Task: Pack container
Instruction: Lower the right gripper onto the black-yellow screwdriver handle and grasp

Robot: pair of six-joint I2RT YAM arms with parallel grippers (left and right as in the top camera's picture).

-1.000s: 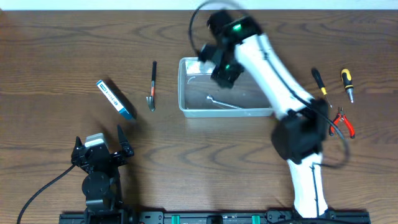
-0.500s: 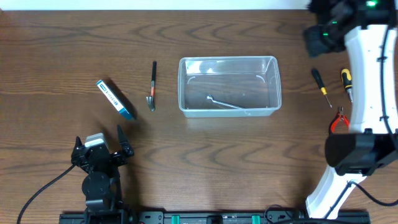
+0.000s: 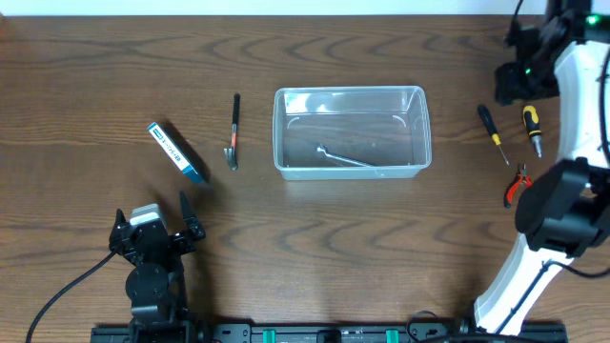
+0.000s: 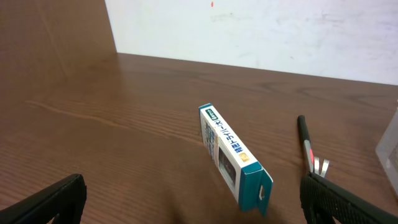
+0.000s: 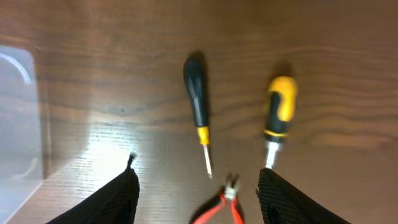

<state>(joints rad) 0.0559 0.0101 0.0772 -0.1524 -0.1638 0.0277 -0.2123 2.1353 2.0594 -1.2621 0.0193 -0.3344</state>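
Observation:
The slim handle of the black-handled screwdriver below lines up between my fingers, so my right gripper will next lower its open fingers onto the screwdriver handle's yellow-collared end (image 3: 492, 131) (image 5: 201, 118).
The clear plastic container (image 3: 348, 100) stands mid-table with a thin metal tool (image 3: 343, 157) lying inside; its edge also shows in the right wrist view (image 5: 17, 124). My right gripper (image 3: 520, 84) is open and empty, hovering at the far right above a black-handled screwdriver (image 5: 198, 106), a yellow-handled screwdriver (image 5: 279, 111) and red pliers (image 5: 225, 204). Its open jaws (image 5: 198, 199) frame the pliers' tips. My left gripper (image 3: 152, 238) is open and empty at the front left, with its jaws (image 4: 193, 211) facing a blue-and-white box (image 4: 235, 155).
A black-handled tool (image 3: 233, 129) lies between the blue-and-white box (image 3: 177, 152) and the container. The screwdrivers (image 3: 493, 129) (image 3: 531, 127) and the pliers (image 3: 520, 183) lie right of the container. The back table edge is close behind the right arm.
My right arm swung from above the container's back edge to the far right, over the screwdrivers. The left arm and the objects have not moved.

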